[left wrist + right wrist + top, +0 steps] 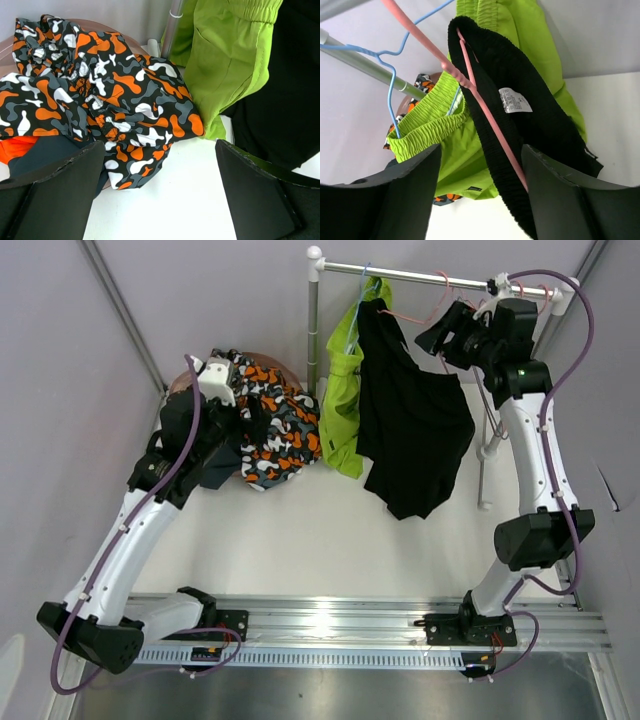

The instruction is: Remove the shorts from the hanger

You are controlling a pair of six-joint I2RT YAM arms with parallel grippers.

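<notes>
The black shorts' lower hem hangs free, so my left gripper swings to the right in the top view next, past the lime green shorts onto that hem.
Black shorts hang by the waistband on a pink hanger from the rack's rail. My right gripper is open just right of them. In the right wrist view, the right gripper has the pink hanger's arm and the black waistband between its jaws, not clamped. Lime green shorts hang beside them on a blue hanger. My left gripper is open and empty high above the table, next to a heap of camouflage shorts.
The camouflage heap lies on a round brownish tray with orange and dark cloth under it. The rack's left post stands to the left of the green shorts. Its right leg is near my right arm. Grey walls close in on both sides.
</notes>
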